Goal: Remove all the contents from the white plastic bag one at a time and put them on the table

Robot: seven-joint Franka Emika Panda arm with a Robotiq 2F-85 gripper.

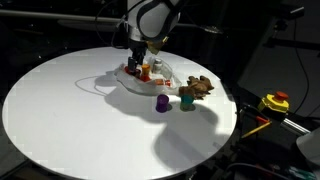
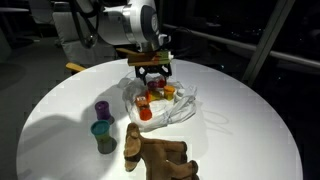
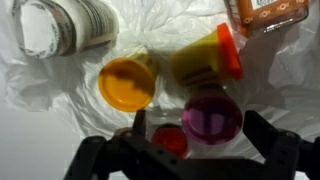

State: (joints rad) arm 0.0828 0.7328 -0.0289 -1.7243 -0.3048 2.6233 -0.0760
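The jar with the purple round lid is below the robot's gripper, between its open fingers, so the gripper should next move down over the jar, with a finger on each side.
The white plastic bag [image 1: 170, 78] [image 2: 185, 108] lies crumpled on the round white table [image 1: 80, 110]. My gripper [image 1: 143, 52] [image 2: 155, 73] hangs open just above the bag. In the wrist view the gripper [image 3: 200, 128] straddles a jar with a purple round lid [image 3: 212, 117], with a small red piece [image 3: 170, 140] beside it. Further in the bag [image 3: 280, 80] lie an orange cup [image 3: 127, 82], a yellow piece with an orange-red rim [image 3: 205, 55] and a can [image 3: 65, 25] on its side. Outside the bag stand a purple cup [image 1: 162, 103] [image 2: 103, 109], a teal cup [image 1: 187, 100] [image 2: 101, 130] and a brown figure [image 1: 200, 88] [image 2: 155, 153].
An orange box-like item [image 3: 265, 12] shows at the wrist view's top edge. Beyond the table's rim sits a yellow and red device [image 1: 275, 102]. Dark surroundings ring the table, and the robot arm [image 2: 110, 20] reaches in from behind.
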